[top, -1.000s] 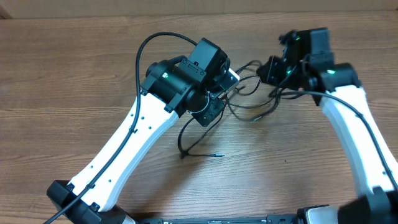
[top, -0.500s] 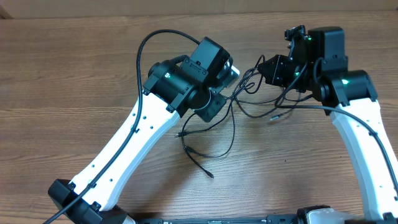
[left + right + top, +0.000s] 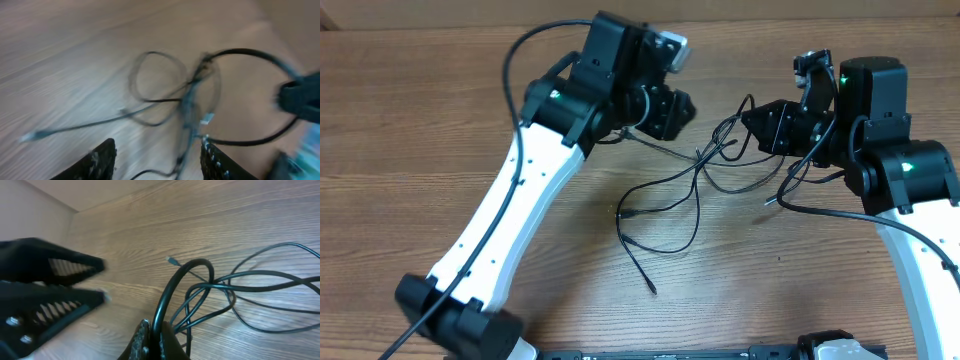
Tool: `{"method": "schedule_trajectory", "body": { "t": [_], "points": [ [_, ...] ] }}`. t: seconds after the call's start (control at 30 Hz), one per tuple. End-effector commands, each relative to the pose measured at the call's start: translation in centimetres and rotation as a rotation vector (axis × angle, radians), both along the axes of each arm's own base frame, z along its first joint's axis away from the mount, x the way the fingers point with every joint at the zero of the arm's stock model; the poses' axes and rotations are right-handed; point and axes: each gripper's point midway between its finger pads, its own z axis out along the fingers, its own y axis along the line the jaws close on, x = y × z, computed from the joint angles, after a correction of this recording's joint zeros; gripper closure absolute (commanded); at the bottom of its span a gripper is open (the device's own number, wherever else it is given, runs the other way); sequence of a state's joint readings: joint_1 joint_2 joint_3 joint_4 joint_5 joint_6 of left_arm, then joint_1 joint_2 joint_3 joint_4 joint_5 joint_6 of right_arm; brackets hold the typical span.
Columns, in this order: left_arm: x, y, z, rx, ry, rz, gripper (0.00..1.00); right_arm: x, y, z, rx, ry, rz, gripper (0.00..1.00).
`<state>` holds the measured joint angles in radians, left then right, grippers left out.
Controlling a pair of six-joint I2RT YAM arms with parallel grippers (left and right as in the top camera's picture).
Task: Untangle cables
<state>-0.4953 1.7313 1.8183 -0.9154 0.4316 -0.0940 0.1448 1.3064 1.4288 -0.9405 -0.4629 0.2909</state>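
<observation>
Next, my right gripper draws away from the tangle, toward the right in the overhead view, and releases the cable loop, because the cable loop (image 3: 750, 100) runs into crossed cables.
The thin black cables (image 3: 704, 157) lie in a loose tangle on the wooden table between both arms, with plug ends trailing toward the front (image 3: 650, 288). My right gripper (image 3: 752, 120) is at the tangle's right side. In the right wrist view it (image 3: 154, 327) is shut on one black cable loop (image 3: 172, 287), and other strands fan out to the right. My left gripper (image 3: 670, 105) hovers up and to the left of the tangle. Its blurred wrist view shows the jaws (image 3: 158, 145) open, with the cables (image 3: 192, 95) ahead and one strand passing below the gap.
The table's far edge (image 3: 740, 10) meets a pale wall close behind both grippers. In the right wrist view, the left gripper's black fingers (image 3: 55, 287) fill the left side. Thick black arm wires (image 3: 520, 60) arch over the left arm.
My left gripper has opened, let go of the cables and swung back toward the far left. The released strands have dropped and spread over the table. The right arm has shifted right, still gripping.
</observation>
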Motion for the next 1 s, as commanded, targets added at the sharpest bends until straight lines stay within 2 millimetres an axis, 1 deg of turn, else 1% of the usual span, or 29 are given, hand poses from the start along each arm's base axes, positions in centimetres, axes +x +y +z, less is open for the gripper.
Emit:
{"method": "schedule_trajectory", "body": {
  "t": [0.0,0.1,0.17,0.3,0.4,0.43,0.5,0.57,0.73,0.8,0.87,0.9,0.97],
  "points": [
    [-2.5,-3.8,-1.3,-0.14,0.081,-0.276,0.46,-0.5,0.7,2.5,0.043,-0.057,0.041,0.96],
    [-2.6,-4.9,-2.9,-0.169,0.119,-0.341,0.48,-0.5,0.7,2.5,0.043,-0.057,0.04,0.96],
    [-2.2,-5.2,-4.2,-0.159,0.123,-0.357,0.54,-0.5,0.7,2.5,0.043,-0.057,0.041,0.96],
    [-1.1,-5.9,-6.4,-0.148,0.126,-0.372,0.55,-0.5,0.7,2.5,0.043,-0.057,0.04,0.96],
    [-0.5,-6.5,-7.3,-0.156,0.121,-0.382,0.55,-0.5,0.7,2.5,0.042,-0.057,0.04,0.96],
    [-0.6,-7.1,-7.3,-0.173,0.113,-0.399,0.57,-0.5,0.6,2.5,0.042,-0.058,0.039,0.96],
    [-0.5,-7.5,-7.0,-0.189,0.093,-0.413,0.58,-0.5,0.6,2.5,0.04,-0.058,0.038,0.96],
    [0.0,-7.9,-6.6,-0.2,0.057,-0.416,0.64,-0.5,0.6,2.5,0.04,-0.058,0.038,0.96],
    [0.7,-8.3,-6.0,-0.224,0.038,-0.397,0.65,-0.4,0.5,2.4,0.035,-0.058,0.032,0.96],
    [0.7,-8.3,-5.9,-0.229,0.039,-0.395,0.67,-0.4,0.5,2.4,0.035,-0.058,0.032,0.96],
    [0.7,-8.3,-5.9,-0.227,0.042,-0.394,0.73,-0.4,0.5,2.4,0.035,-0.058,0.032,0.96],
    [0.7,-8.2,-6.0,-0.224,0.046,-0.393,0.79,-0.4,0.5,2.4,0.035,-0.058,0.032,0.96],
    [0.6,-8.2,-6.1,-0.22,0.052,-0.391,0.84,-0.4,0.5,2.4,0.034,-0.058,0.031,0.96]
  ]
}}
